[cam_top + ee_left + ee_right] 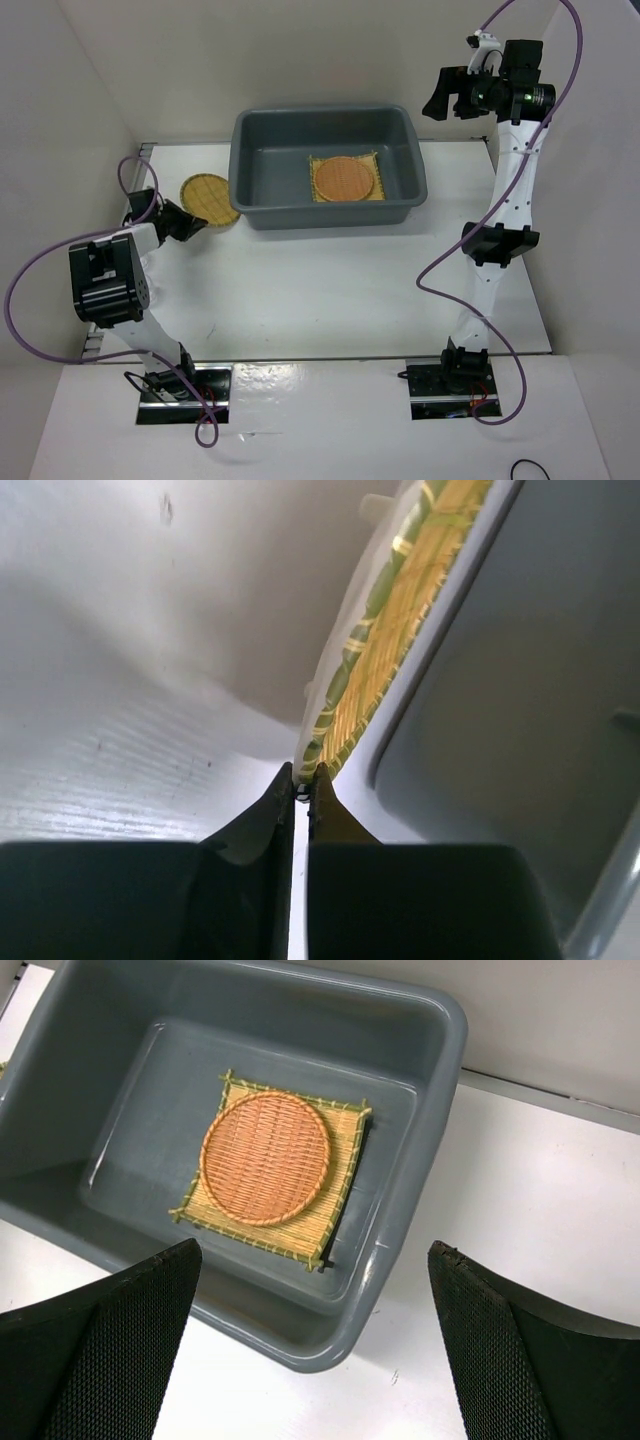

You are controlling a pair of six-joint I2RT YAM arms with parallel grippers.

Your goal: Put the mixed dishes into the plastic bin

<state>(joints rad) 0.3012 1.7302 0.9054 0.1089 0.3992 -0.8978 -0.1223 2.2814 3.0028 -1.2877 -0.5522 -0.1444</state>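
Note:
The bin's side stands between the held yellow-tan disc and the orange-brown woven disc (344, 179), so next I should lift my left gripper over the bin (330, 113), lower the held disc onto the woven one and release it.
The dark grey plastic bin (330, 113) stands at the back of the table. In it lies the square yellow slatted mat (373, 161) with the orange-brown woven disc (344, 179) on top. Both also show in the right wrist view, the mat (342, 1175) and the disc (265, 1157) inside the bin (440, 1110). The yellow-tan woven disc (210, 198) is just left of the bin. My left gripper (190, 222) is shut on its near rim; in the left wrist view the gripper (302, 780) pinches the disc's (390, 630) edge. My right gripper (440, 97) is open and empty, high above the bin's right end. Clear glass cups are partly in view by my left arm.
The bin's outer wall (520, 680) is right beside the held disc. White walls enclose the table on the left, back and right. A purple cable loops beside each arm.

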